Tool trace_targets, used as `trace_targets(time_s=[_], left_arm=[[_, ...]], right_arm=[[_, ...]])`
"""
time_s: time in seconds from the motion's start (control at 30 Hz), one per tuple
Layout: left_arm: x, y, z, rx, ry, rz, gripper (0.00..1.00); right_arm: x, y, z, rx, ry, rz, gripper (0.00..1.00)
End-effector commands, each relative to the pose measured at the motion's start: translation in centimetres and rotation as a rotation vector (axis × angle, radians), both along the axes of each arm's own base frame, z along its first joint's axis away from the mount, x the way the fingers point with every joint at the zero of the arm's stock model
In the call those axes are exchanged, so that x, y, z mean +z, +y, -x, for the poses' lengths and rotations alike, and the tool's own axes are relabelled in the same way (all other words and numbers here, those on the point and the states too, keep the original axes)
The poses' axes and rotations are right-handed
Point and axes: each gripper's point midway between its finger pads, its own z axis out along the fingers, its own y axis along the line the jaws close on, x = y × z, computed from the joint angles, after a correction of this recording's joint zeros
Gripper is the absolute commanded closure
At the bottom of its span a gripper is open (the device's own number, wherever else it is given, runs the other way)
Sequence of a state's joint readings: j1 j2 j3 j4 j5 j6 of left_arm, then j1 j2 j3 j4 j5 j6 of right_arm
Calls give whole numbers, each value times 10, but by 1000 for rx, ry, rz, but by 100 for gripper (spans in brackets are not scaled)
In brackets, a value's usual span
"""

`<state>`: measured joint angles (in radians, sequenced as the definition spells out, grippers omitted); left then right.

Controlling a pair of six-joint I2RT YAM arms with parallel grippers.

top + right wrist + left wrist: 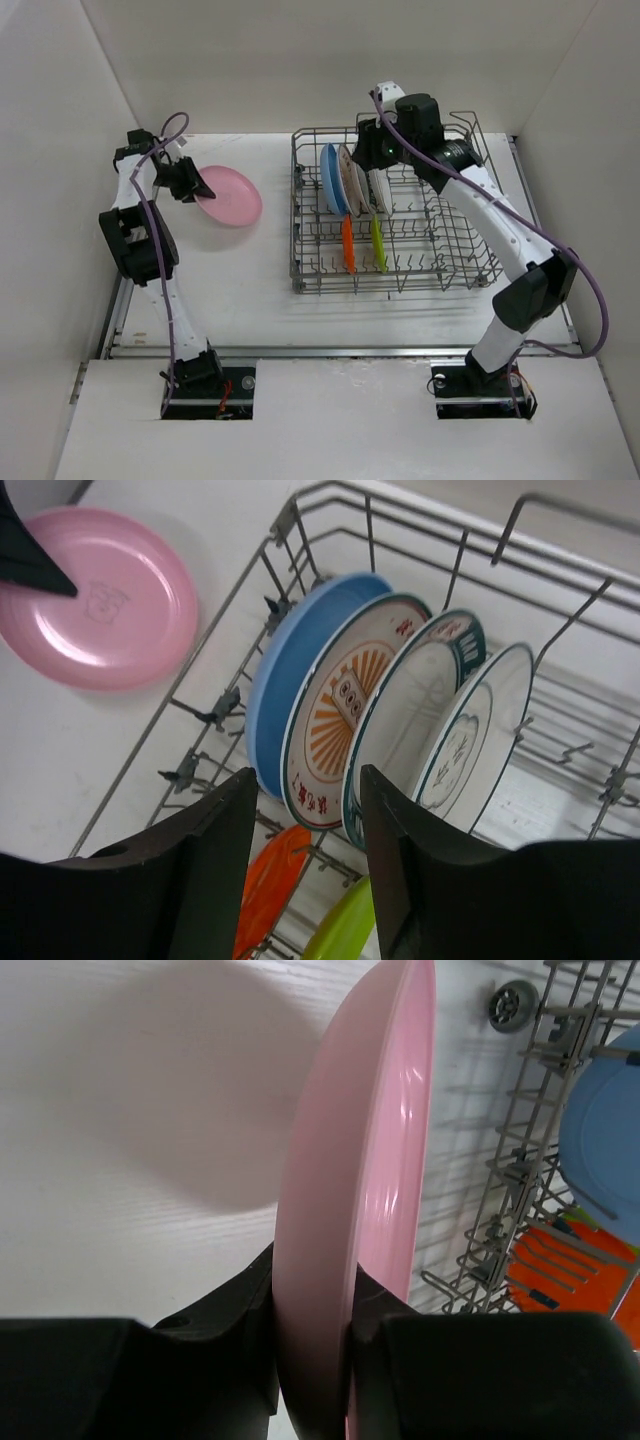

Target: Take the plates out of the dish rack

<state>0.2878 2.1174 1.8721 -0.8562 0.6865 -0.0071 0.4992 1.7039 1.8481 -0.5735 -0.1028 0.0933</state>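
The pink plate needs to go down next, so my left gripper will lower it onto the table beside the dish rack.
My left gripper is shut on the rim of the pink plate, which is held clearly tilted, low over the table left of the dish rack. I cannot tell whether it touches the table. In the rack stand a blue plate, three white patterned plates and, in front, an orange plate and a yellow-green plate. My right gripper hangs open and empty just above the standing plates.
The rack's raised wire rim and tines surround the plates. White walls close in the table at the back and on both sides. A small grey wheel sits at the rack's corner. The pink plate also shows in the right wrist view.
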Motion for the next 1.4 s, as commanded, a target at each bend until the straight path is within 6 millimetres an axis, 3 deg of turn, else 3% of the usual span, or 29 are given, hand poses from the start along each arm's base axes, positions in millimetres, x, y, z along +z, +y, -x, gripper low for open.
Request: trace_targets(time_s=[0.0, 0.1, 0.23, 0.27, 0.43, 0.53, 0.57, 0.7, 0.8, 0.87, 0.9, 0.97, 1.0, 1.03, 1.1, 1.13, 1.17, 1.23, 1.3, 1.37], left_arm=[[7, 8, -16, 2, -71, 96, 88], [-7, 11, -12, -2, -34, 80, 80], [-32, 20, -7, 16, 38, 23, 76], [-30, 22, -9, 19, 31, 11, 76], [-50, 27, -3, 31, 118, -8, 72], [-55, 31, -5, 37, 125, -29, 67], [-52, 32, -7, 38, 116, -32, 65], [-51, 33, -11, 48, 112, -30, 50], [-40, 36, -14, 51, 90, -47, 42], [-22, 41, -17, 61, 49, -85, 36], [-18, 43, -17, 67, 41, -106, 28], [5, 46, -18, 65, -15, -136, 28], [16, 50, -22, 75, -47, -165, 20], [24, 51, -21, 88, -59, -174, 18], [54, 49, -24, 97, -137, -202, 16], [64, 45, -27, 92, -173, -224, 7], [84, 42, -26, 86, -220, -253, 5], [103, 28, -28, 49, -274, -286, 4], [124, 13, -24, -11, -322, -310, 4], [129, -18, -13, -109, -310, -312, 2]], right_arm=[[-23, 7, 17, 35, 71, 27, 49], [-47, 7, 37, 55, 139, 66, 42], [-51, -5, 67, 56, 166, 63, 31], [-51, -4, 73, 65, 165, 63, 30], [-60, -34, 93, -62, 220, 81, 26], [-79, -53, 101, -153, 279, 122, 24], [-94, -58, 108, -167, 323, 153, 24], [-132, -50, 124, -106, 451, 172, 28], [-150, -51, 124, -131, 476, 174, 33], [-156, -50, 123, -138, 488, 174, 37], [-157, -46, 122, -125, 490, 163, 39], [-158, -39, 123, -93, 496, 136, 51], [-157, -37, 122, -92, 488, 131, 58], [-153, -38, 118, -114, 478, 125, 77], [-146, -40, 112, -134, 452, 125, 93], [-143, -42, 111, -142, 448, 131, 98], [-126, -44, 106, -160, 407, 119, 100], [-108, -49, 104, -184, 373, 117, 100], [-72, -57, 95, -240, 290, 90, 100], [-54, -64, 93, -275, 251, 89, 100]])
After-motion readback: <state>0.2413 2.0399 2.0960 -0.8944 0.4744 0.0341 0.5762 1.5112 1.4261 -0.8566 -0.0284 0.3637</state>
